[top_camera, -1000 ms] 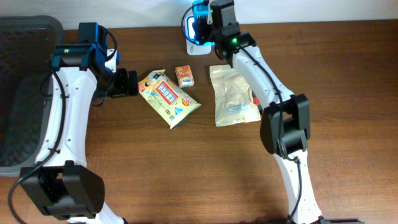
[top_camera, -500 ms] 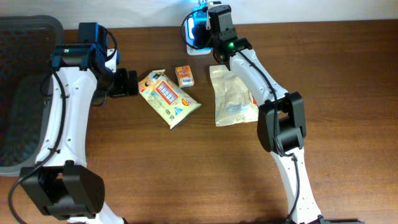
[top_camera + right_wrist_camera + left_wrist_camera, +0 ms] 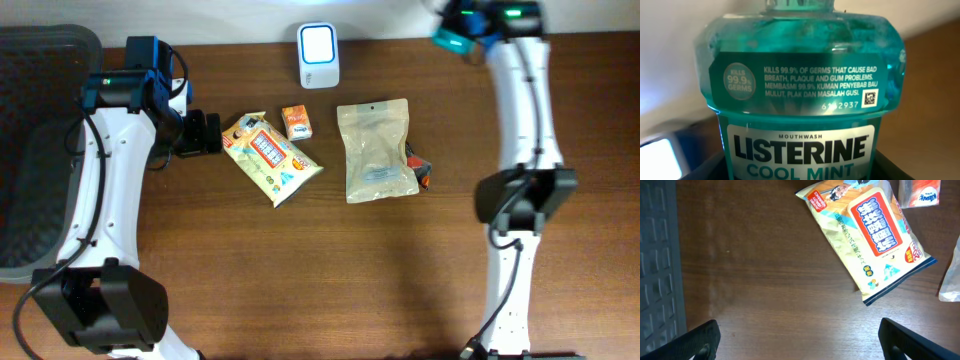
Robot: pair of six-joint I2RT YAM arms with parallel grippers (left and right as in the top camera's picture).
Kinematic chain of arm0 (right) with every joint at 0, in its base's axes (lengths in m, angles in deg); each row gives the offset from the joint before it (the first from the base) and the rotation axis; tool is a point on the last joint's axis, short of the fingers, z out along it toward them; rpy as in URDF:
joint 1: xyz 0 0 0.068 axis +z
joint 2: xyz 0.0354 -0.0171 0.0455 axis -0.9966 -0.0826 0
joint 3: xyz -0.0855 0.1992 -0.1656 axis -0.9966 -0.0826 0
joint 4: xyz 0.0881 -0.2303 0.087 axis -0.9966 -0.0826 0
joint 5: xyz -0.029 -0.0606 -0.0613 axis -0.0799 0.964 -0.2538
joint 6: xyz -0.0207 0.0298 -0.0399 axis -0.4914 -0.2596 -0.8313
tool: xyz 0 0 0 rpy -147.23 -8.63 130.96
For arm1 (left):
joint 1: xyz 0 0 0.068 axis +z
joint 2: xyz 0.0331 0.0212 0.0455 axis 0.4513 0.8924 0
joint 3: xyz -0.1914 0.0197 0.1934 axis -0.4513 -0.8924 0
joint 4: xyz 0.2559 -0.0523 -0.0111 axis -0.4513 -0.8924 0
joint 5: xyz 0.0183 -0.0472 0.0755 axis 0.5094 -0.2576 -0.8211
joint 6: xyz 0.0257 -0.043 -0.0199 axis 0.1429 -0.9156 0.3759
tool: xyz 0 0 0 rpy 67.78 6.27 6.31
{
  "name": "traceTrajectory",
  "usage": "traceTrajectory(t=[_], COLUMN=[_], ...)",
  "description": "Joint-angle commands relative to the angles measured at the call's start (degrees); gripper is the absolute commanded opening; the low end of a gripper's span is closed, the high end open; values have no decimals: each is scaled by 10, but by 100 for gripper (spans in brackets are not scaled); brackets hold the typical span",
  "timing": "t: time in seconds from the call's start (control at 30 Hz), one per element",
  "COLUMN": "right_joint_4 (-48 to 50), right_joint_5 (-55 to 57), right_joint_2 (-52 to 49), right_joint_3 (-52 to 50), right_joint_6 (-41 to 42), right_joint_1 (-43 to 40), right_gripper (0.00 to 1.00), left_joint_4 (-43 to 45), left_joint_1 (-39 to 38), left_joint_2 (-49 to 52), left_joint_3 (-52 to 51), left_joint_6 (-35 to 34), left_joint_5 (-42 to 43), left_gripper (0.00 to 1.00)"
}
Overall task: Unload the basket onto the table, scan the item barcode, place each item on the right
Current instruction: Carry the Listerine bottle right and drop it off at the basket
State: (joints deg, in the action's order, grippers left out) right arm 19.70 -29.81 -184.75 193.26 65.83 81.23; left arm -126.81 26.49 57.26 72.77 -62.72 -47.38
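Observation:
My right gripper will move the bottle (image 3: 450, 40) back and down next. It will release the bottle on bare wood, clear of items, below and to its right in the overhead view.
A teal Listerine mouthwash bottle (image 3: 800, 100) fills the right wrist view, with my right gripper (image 3: 800, 170) shut on its lower body; dark fingers (image 3: 890, 167) show at its sides. From overhead the bottle (image 3: 450, 40) is held at the table's back right, well to the right of the white barcode scanner (image 3: 318, 55). In the right wrist view the scanner (image 3: 657, 160) glows at the lower left. My left gripper (image 3: 200, 133) stands open just left of a yellow snack packet (image 3: 272, 157). Its jaws (image 3: 800, 345) are wide apart over bare wood, below the packet (image 3: 870, 235).
A small orange pack (image 3: 296, 122) lies between the snack packet and the scanner. A beige pouch (image 3: 377, 150) lies mid-table with a red-and-black item (image 3: 422, 175) poking out at its right edge. A dark mesh basket (image 3: 30, 150) stands at the far left.
My right arm has swung from over the scanner to the back right, carrying the mouthwash bottle away from it. The left arm has not moved.

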Motion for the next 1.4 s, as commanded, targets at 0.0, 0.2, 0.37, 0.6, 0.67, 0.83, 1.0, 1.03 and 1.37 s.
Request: traceTrajectory(t=[0.0, 0.2, 0.37, 0.6, 0.67, 0.83, 1.0, 1.03, 1.37], right_joint_4=[-65, -122, -125, -92, -87, -87, -87, -87, -87], right_joint_5=[28, 30, 30, 29, 28, 28, 27, 28, 12], right_joint_2=[22, 21, 21, 21, 22, 22, 21, 21, 23], right_joint_3=[10, -28, -120, -229, -238, -239, -239, -239, -236], right_joint_6=[41, 45, 80, 142, 142, 142, 141, 139, 124], right_joint_1=[-83, -210, -292, -374, -393, -433, -452, -452, -452], right_gripper=[35, 36, 36, 40, 43, 48, 57, 62, 100], left_joint_4=[1, 1, 1, 1, 1, 1, 1, 1, 1], left_joint_1=[0, 0, 0, 0, 0, 0, 0, 0, 0], left_joint_2=[-10, -10, -10, -10, -10, -10, -10, -10, -10], left_joint_3=[-2, -2, -2, -2, -2, -2, -2, -2, -2], left_joint_6=[1, 1, 1, 1, 1, 1, 1, 1, 1], left_joint_5=[-2, -2, -2, -2, -2, -2, -2, -2, -2], left_gripper=[99, 99, 99, 99, 99, 99, 99, 99, 99])
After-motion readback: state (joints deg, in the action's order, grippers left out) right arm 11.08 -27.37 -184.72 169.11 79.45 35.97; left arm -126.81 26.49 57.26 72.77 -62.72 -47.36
